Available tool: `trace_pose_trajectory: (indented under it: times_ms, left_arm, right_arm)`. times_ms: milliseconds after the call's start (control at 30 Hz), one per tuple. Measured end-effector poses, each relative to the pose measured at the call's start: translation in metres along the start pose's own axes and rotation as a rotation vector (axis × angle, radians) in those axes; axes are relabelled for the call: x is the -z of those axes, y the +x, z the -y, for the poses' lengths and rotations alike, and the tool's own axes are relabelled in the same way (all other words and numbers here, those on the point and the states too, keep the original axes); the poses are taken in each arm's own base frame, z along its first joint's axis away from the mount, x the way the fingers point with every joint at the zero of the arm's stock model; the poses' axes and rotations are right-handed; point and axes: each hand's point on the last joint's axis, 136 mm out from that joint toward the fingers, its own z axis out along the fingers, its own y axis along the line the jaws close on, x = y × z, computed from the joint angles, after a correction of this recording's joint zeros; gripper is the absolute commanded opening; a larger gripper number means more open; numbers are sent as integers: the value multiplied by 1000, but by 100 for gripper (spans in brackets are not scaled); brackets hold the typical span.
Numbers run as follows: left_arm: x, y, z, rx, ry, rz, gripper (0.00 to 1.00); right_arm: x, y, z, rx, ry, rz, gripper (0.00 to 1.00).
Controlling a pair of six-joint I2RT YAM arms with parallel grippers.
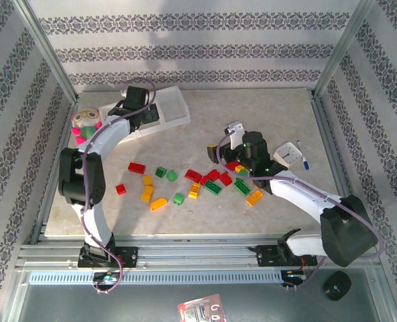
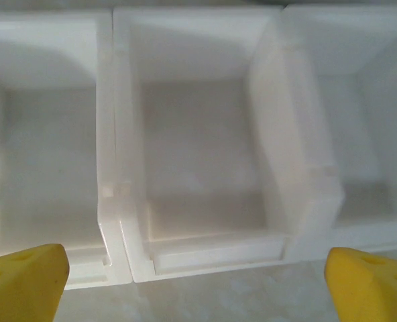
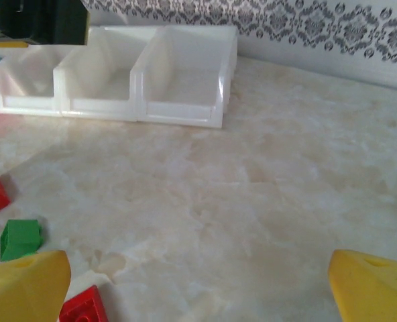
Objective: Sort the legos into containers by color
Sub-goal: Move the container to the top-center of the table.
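Next, my left gripper will lower and shift toward the plush toy, onto the tray's divider on that side, since this slim divider fits between the gripper's open fingers.
Red, green and yellow-orange legos lie scattered across the middle of the table, among them a red brick [image 1: 136, 168], a green one [image 1: 160, 172], an orange one [image 1: 158, 204] and a dense cluster [image 1: 215, 181]. The white three-compartment tray [image 1: 175, 106] stands at the back left; all three compartments [image 2: 198, 154] look empty. My left gripper [image 1: 143, 115] [image 2: 195, 282] hovers open at the tray's front wall, holding nothing. My right gripper [image 1: 220, 144] [image 3: 198, 288] is open above bare table beside the cluster, with a red brick [image 3: 84, 308] and a green brick [image 3: 21, 238] near its left finger.
A pink-and-green plush toy [image 1: 86, 124] sits left of the tray. A small white object with a blue pen [image 1: 291, 153] lies at the right, behind the right arm. Metal frame posts and patterned walls close in the table.
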Motion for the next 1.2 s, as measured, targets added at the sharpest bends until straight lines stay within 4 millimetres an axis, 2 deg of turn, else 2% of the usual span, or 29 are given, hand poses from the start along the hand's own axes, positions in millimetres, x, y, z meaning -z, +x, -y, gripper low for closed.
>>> trace_pose_trajectory:
  times_ms: [133, 300, 400, 467, 567, 700, 933, 1100, 1200]
  left_arm:
    - [-30, 15, -12, 37, -50, -73, 91]
    - [-50, 24, -19, 72, -81, -129, 69]
    - [-56, 28, -19, 83, -92, -149, 48]
    - [-58, 29, -19, 87, -90, -159, 38]
    - [-57, 30, -18, 89, -88, -168, 32]
    - [-56, 31, -15, 87, -69, -173, 17]
    - [-41, 46, -20, 71, -49, -200, 8]
    - [-25, 57, -22, 45, -35, -216, 8]
    - [-13, 70, -15, 6, -15, -226, 8]
  right_arm:
    - [-1, 4, -1, -2, -5, -17, 98]
    - [-1, 8, -3, 7, -9, -38, 98]
    - [0, 11, -3, 13, -7, -50, 98]
    - [0, 12, -3, 18, -7, -54, 98]
    - [1, 11, -2, 28, -3, -53, 98]
    - [2, 10, -2, 29, -1, -50, 98]
    - [2, 10, -2, 28, -1, -51, 98]
    - [2, 10, 0, 28, 8, -50, 98]
    - [2, 10, 2, 19, 20, -49, 98]
